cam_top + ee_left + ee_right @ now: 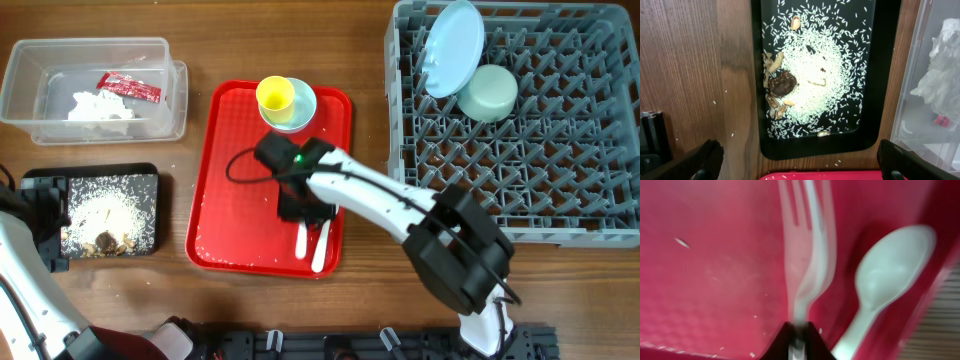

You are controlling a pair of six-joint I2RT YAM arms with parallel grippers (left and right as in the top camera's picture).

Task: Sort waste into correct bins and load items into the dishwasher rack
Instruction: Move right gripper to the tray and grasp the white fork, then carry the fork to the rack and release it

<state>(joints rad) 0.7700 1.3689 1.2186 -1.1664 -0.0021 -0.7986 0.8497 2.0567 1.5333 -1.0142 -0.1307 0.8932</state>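
Observation:
Next, my right gripper rises off the red tray, crosses to the rack's tray-side slots and lowers to release the fork there, since they stand empty.
My right gripper is low over the red tray, shut on the handle of the white plastic fork. The white spoon lies just right of the fork. The yellow cup stands in the small light blue bowl at the tray's far end. The pale blue plate and mint green bowl sit in the grey dishwasher rack. My left gripper is open and empty above the black tray, which holds rice and brown scraps.
The clear tub at the back left holds crumpled white tissue and the red sachet. The tub also shows at the right of the left wrist view. Loose rice grains lie on the wood and the red tray.

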